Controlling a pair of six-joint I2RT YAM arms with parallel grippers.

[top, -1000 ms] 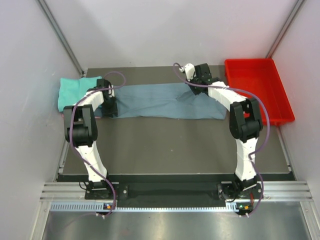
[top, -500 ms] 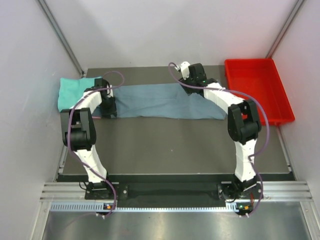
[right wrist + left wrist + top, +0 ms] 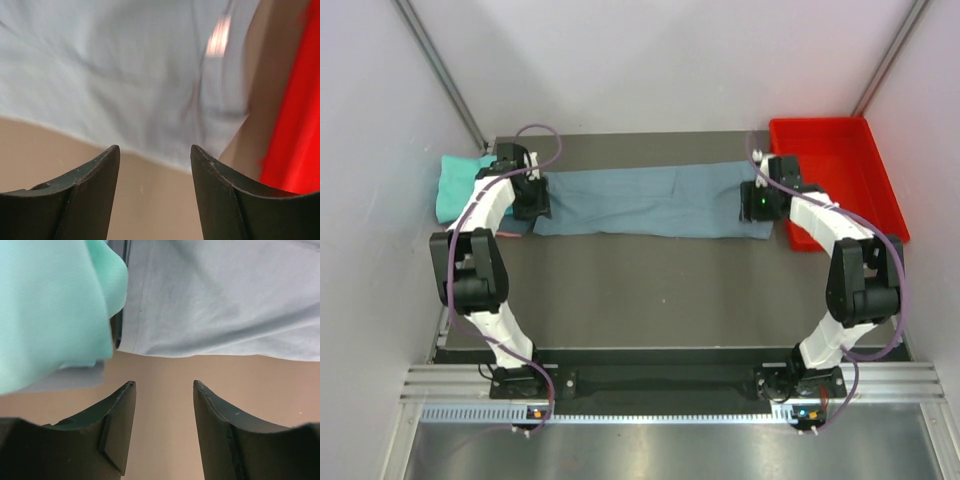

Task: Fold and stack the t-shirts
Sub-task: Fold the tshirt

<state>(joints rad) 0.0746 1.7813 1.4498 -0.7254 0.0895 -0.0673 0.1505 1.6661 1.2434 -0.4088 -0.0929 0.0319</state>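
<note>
My left gripper moves down onto the grey-blue t-shirt's near corner [image 3: 128, 345] beside the teal cloth [image 3: 50, 305] next. It's too early to close it now, as only bare table lies between its open fingers.
A dusty grey-blue t-shirt [image 3: 650, 202] lies folded into a long strip across the back of the table. A teal t-shirt [image 3: 457, 186] sits bunched at the strip's left end. My left gripper [image 3: 532, 202] hovers at the strip's left end, open. In the left wrist view, the open left gripper [image 3: 164, 386] has bare table between its fingers, just short of the grey-blue hem [image 3: 225, 295] and the teal cloth [image 3: 50, 305]. My right gripper [image 3: 757, 204] is at the strip's right end. In its own view the right gripper [image 3: 155, 150] is open over bare table, at the grey-blue shirt's edge [image 3: 125, 65].
A red plastic tray [image 3: 860, 190] stands at the back right, close to the right arm, and shows as a red edge [image 3: 295, 125] in the right wrist view. The dark table [image 3: 650, 290] stretches toward the arm bases. Grey walls close in on both sides.
The right gripper let go at the shirt's back edge, right of the middle, opened and swung to the shirt's right end. The left gripper opened wider and rose.
</note>
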